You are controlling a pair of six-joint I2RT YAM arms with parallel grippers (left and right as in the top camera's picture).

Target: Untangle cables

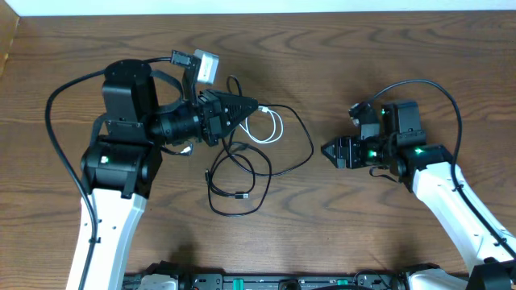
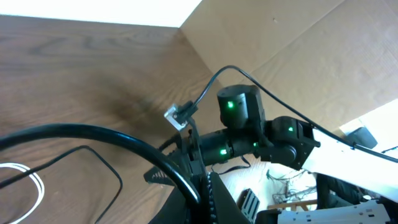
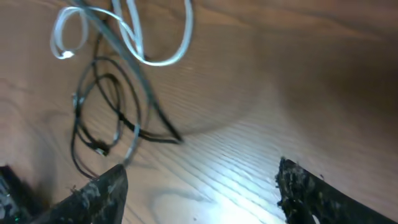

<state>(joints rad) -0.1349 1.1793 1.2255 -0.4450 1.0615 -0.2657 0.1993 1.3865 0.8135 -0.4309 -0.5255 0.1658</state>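
The black cable's bend nearest my right gripper lies apart from the loose loops, so I need to move my right gripper to the left in the overhead view onto that bend next.
The black cable (image 1: 242, 165) lies in loose loops at the table's middle. The white cable (image 1: 271, 129) is a small loop just right of them, crossed by a black strand. My left gripper (image 1: 251, 105) points right above the tangle. In the left wrist view its jaws (image 2: 208, 193) are pressed together, with a black cable (image 2: 124, 140) running into them. My right gripper (image 1: 329, 151) is open and empty, to the right of the cables. The right wrist view shows its fingers (image 3: 199, 193) apart over bare wood, with the white cable (image 3: 158, 59) and black cable (image 3: 115, 118) ahead.
The wooden table (image 1: 363, 234) has a pale wall along its far edge (image 1: 322, 6). The right arm (image 2: 249, 124) shows in the left wrist view. Thick black robot wires arc beside each arm (image 1: 52, 121).
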